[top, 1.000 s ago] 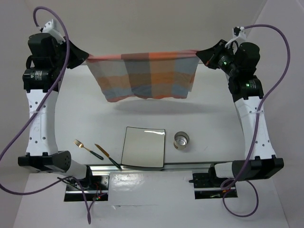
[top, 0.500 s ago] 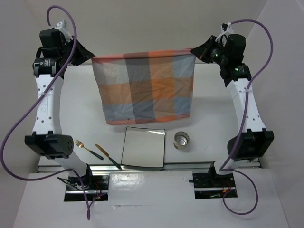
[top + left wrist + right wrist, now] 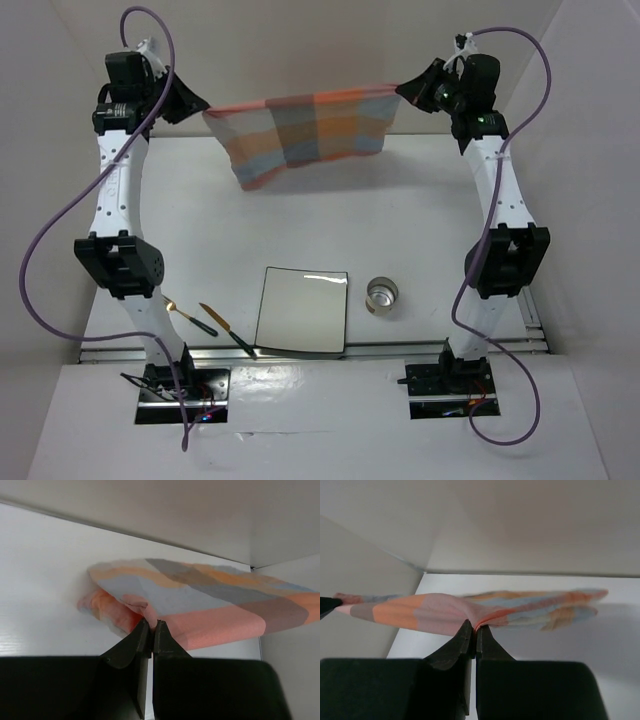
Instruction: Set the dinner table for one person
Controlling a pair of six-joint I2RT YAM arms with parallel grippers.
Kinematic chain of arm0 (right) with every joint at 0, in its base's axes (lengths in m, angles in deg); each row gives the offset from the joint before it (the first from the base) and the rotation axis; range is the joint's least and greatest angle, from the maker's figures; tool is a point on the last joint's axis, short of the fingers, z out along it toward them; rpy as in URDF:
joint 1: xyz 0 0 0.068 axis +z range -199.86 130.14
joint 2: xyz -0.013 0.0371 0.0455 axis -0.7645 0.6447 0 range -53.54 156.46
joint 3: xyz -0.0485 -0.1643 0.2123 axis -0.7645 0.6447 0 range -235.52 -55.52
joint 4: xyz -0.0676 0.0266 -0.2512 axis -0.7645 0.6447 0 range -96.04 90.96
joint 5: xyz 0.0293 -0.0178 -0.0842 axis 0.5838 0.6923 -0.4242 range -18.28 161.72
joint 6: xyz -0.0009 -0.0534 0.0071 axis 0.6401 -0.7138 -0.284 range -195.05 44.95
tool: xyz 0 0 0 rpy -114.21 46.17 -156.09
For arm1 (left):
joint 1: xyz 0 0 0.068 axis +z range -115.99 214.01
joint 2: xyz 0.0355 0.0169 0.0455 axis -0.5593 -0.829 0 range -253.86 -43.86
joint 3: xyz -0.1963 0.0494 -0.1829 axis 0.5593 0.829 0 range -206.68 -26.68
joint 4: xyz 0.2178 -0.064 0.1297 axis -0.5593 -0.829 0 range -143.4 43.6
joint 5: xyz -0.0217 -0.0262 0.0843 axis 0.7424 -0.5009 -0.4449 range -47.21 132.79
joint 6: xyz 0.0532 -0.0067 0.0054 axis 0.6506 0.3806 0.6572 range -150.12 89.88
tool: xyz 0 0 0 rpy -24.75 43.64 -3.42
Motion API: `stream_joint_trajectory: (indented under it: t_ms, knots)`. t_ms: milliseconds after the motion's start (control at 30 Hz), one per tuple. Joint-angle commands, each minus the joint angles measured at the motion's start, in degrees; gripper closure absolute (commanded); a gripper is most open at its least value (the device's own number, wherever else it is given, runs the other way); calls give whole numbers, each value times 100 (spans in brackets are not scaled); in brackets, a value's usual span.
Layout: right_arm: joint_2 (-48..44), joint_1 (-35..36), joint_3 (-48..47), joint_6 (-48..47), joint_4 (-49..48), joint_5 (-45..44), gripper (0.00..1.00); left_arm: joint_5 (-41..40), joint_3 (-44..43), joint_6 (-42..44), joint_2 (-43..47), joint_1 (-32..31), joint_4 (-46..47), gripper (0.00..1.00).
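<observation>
The checked cloth still hangs in the air, so the left gripper will bring the corner of the cloth back and down to the bare table beyond the knife and let it go.
The orange-blue-grey checked cloth [image 3: 305, 132] hangs stretched between my two grippers, high over the far part of the white dinner table [image 3: 300, 215]. My left gripper [image 3: 203, 108] is shut on its left corner [image 3: 150, 612]. My right gripper [image 3: 402, 88] is shut on its right corner [image 3: 475, 617]. The cloth's free edge hangs down toward the near side. A square white plate [image 3: 303, 309], a metal cup [image 3: 381, 295], a gold fork [image 3: 185, 313] and a knife [image 3: 225, 328] lie near the table's front edge.
White walls close in the table at the back and both sides. An aluminium rail [image 3: 400, 348] runs along the front edge by the arm bases. Purple cables [image 3: 60, 230] loop beside both arms.
Both arms have reached farther back and stretched out, carrying the cloth toward the far wall. The cloth now hangs shorter in view. The plate, cup, fork and knife have not moved.
</observation>
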Motion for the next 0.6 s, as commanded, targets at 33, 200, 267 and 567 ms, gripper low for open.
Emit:
stream_joint_trajectory:
  t_ms: [33,200,267,567]
  knots:
    - [-795,-315,706,-180,-492,-341,100,-447,1038,87,993,374,554,100]
    - [-1806,-368,3570,-232,-844,-279,100,-623,3474,140,2111,374,1239,100]
    - [-2166,-368,4630,-180,-957,-139,100,-519,4570,193,2445,374,1380,100]
    - [-2711,-368,6438,66,-493,293,14,-701,6598,52,2903,374,968,0]
